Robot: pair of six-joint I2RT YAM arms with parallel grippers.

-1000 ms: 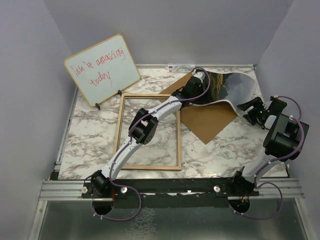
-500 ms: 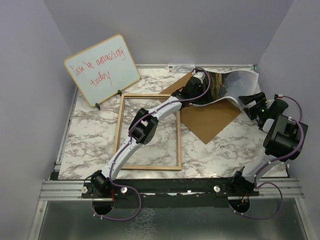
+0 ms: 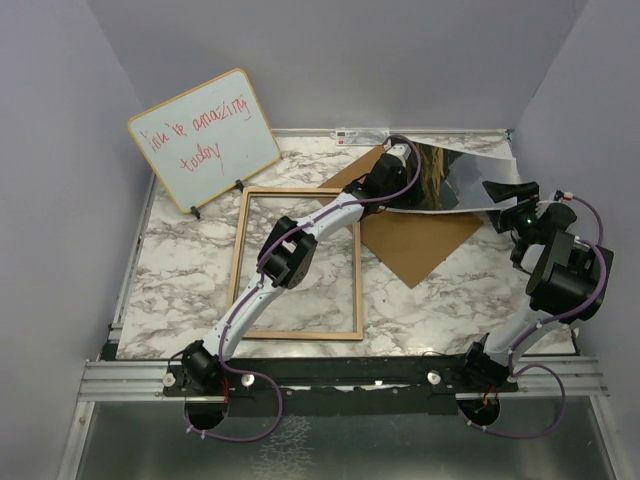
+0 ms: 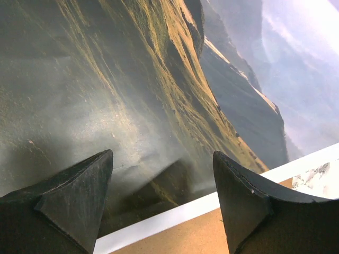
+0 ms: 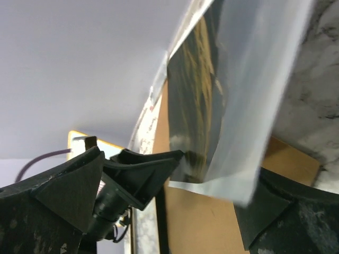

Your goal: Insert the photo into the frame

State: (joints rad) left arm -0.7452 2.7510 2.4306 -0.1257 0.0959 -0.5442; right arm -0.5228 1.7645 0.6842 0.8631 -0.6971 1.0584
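My right gripper is open around the photo's loose near corner (image 3: 492, 209) (image 5: 241, 194), which already hangs between its fingers, so it will next move lower and close on that corner.
The photo (image 3: 455, 175) lies at the back right, its left part over the brown board (image 3: 420, 245); its glossy mountain print (image 4: 132, 79) faces up. My left gripper (image 3: 398, 195) is open and stands over the photo's left edge. The print and its white margin show between the wide-apart fingers (image 4: 162, 159). My right gripper (image 3: 503, 203) is open at the photo's right corner. The blurred corner of the photo (image 5: 212, 79) hangs loose between that gripper's fingers (image 5: 179, 166). The frame (image 3: 240, 260) lies flat at centre left, light wood face up, with the left arm across it.
A wood-edged whiteboard (image 3: 203, 135) with red handwriting leans at the back left. The brown board (image 5: 212, 222) lies tilted under the photo, right of the frame. Grey walls close in on both sides and the back.
My right gripper has opened wide and let go of the photo's right edge. The curled-up photo has dropped lower and flatter. The left arm has not moved.
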